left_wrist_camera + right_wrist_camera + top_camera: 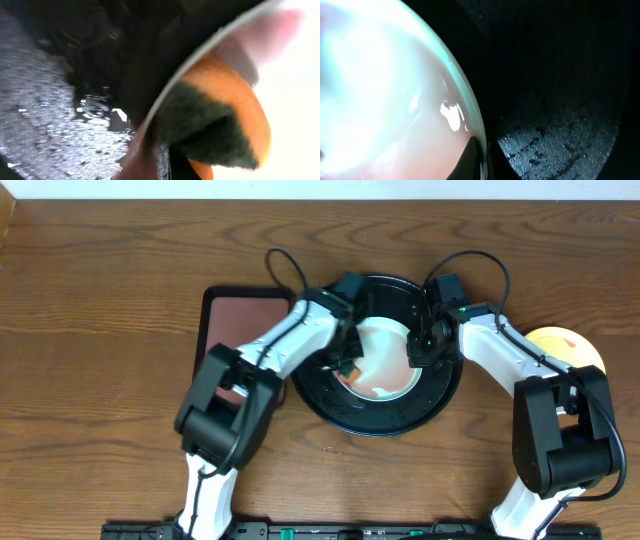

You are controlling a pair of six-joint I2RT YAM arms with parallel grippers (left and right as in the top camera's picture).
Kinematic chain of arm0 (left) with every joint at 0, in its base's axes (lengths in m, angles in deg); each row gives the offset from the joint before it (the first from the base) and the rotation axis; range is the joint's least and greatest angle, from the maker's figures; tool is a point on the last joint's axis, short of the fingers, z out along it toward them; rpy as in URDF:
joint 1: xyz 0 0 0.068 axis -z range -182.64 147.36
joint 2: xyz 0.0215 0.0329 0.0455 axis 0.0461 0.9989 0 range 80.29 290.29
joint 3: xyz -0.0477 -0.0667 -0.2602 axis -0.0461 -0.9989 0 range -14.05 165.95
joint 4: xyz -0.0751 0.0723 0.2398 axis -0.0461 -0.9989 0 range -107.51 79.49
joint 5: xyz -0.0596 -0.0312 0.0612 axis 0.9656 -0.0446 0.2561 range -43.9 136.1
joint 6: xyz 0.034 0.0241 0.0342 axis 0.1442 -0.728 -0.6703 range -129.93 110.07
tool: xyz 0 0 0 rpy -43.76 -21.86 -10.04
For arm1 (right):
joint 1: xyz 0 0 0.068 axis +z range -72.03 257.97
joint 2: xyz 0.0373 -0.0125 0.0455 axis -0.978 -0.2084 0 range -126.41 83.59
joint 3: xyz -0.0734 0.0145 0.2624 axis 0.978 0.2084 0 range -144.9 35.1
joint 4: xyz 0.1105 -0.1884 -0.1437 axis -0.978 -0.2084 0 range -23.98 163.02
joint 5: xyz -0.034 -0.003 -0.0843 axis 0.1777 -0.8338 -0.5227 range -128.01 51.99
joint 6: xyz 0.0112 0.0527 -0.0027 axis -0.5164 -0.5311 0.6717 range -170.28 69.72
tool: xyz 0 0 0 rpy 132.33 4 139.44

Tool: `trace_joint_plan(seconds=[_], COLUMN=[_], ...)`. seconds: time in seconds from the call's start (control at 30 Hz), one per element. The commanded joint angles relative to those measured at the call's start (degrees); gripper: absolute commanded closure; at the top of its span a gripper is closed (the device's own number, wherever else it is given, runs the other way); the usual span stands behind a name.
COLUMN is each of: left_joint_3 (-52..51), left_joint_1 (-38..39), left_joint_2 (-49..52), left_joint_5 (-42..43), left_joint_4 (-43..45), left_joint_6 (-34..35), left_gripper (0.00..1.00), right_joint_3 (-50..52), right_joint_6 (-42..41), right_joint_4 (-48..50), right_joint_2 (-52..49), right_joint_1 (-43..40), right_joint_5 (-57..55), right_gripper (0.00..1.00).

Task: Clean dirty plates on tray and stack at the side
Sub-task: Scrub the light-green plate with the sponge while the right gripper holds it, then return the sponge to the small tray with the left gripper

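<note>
My left gripper needs to lift off the plate, then move over above the maroon tray's near end and let go of the sponge, because the bottom of that tray looks empty.
A pale mint-blue plate with reddish smears near its front edge lies in the round black tray. My right gripper is shut on the plate's right rim; in the right wrist view the fingers clamp the plate's edge above the tray floor. My left gripper is shut on an orange and dark green sponge, pressed against the plate's left side. The yellow plate lies on the table to the right, partly under the right arm. A second mint plate does not show.
A rectangular maroon tray with a black rim lies left of the black tray, partly under the left arm. The black tray's floor looks wet and speckled. Brown wooden table lies all around.
</note>
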Motion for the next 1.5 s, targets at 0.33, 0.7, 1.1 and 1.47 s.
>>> trace_joint_plan(seconds=[0.33, 0.7, 1.1, 1.47], left_joint_3=[-2.01, -5.49, -17.18, -8.87], left_joint_1=[-3.87, -15.63, -20.57, -20.87], left_joint_2=[-20.57, -25.05, -22.01, -34.21], left_joint_5=[-18.97, -18.97, -17.90, -17.86], left_joint_4=[-2.97, -10.38, -0.79, -12.37], left_joint_6=[-5.64, -13.94, -21.00, -21.57], left_gripper=[0.92, 0.92, 0.84, 0.33], right_joint_3=[0.26, 0.26, 0.26, 0.07], right_joint_6=[0.46, 0.46, 0.92, 0.90], right_joint_4=[-0.17, -0.17, -0.17, 2.47], right_joint_2=[-1.75, -1.75, -1.75, -1.55], right_joint_1=[0.61, 0.61, 0.63, 0.61], right_joint_5=[-2.89, -2.82, -1.33, 2.54], right_gripper=[0.99, 0.99, 0.99, 0.99])
